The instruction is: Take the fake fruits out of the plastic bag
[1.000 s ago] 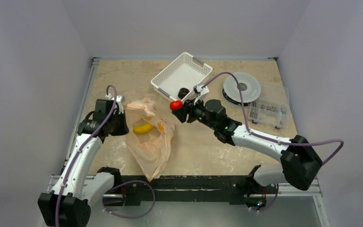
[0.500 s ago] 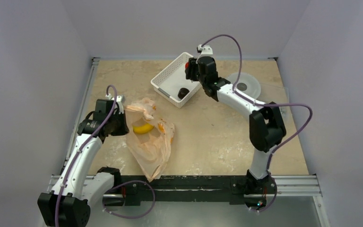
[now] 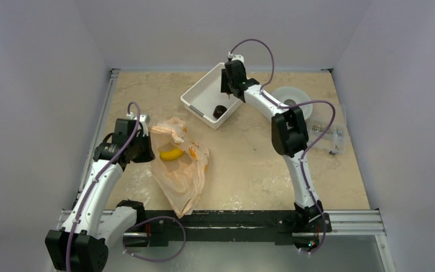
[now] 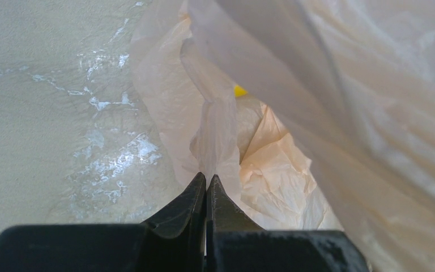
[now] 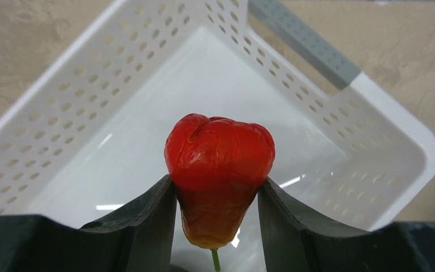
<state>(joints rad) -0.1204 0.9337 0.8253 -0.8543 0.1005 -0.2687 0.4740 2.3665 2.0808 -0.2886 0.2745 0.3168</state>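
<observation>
The basket's bare white bottom is below my right gripper, so next I will move the gripper down between the basket's perforated sides and let go of the red-orange fruit (image 5: 220,164) beside the maroon one.
The pale-orange plastic bag (image 3: 180,170) lies on the table at the left, with a yellow fruit (image 3: 171,153) inside it. My left gripper (image 3: 145,147) is shut on the bag's left edge; the left wrist view shows the tips (image 4: 205,177) pinching a fold of bag film (image 4: 218,136), with a bit of yellow (image 4: 239,90) beyond. My right gripper (image 3: 228,85) hangs above the white basket (image 3: 195,106), shut on a red-orange fruit (image 5: 220,164) with its stem down. The gripper hides that fruit in the top view. A dark maroon fruit (image 3: 220,110) lies in the basket.
A round white disc (image 3: 290,97) sits right of the basket. A clear plastic box of small parts (image 3: 325,135) lies beyond it near the right wall. The basket's perforated walls and grey handle (image 5: 303,42) surround the held fruit below.
My right arm has swung from the middle of the table to above the far side of the basket, carrying the red-orange fruit. The left arm and the bag have not moved.
</observation>
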